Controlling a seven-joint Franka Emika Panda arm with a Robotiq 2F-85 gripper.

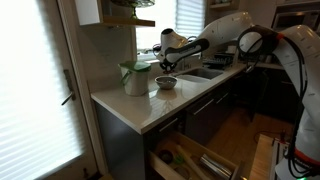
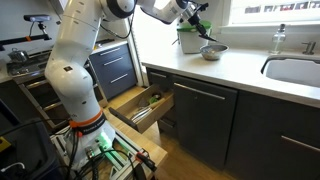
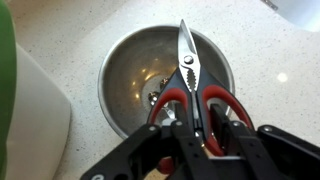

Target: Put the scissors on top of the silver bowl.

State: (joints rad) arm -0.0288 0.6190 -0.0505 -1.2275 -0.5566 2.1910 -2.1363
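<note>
The scissors (image 3: 190, 80) should go into the silver bowl (image 3: 222, 54), which is below my gripper. Next I need to bring my gripper straight down and release them there.
In the wrist view my gripper (image 3: 190, 125) is shut on the scissors (image 3: 190, 80), gripping them at the dark red handles. Their closed blades point away over the silver bowl (image 3: 125, 70), which lies directly below on the speckled white counter. The bowl holds some small shiny metal items. In both exterior views the gripper (image 1: 168, 66) (image 2: 196, 25) hovers just above the bowl (image 1: 166, 82) (image 2: 213, 51), next to the white bin with the green lid (image 1: 135, 78).
The bin's white wall and green lid fill the left edge of the wrist view (image 3: 25, 110), close to the bowl. A sink (image 2: 295, 68) is set in the counter farther along. An open drawer (image 2: 140, 105) sticks out below the counter.
</note>
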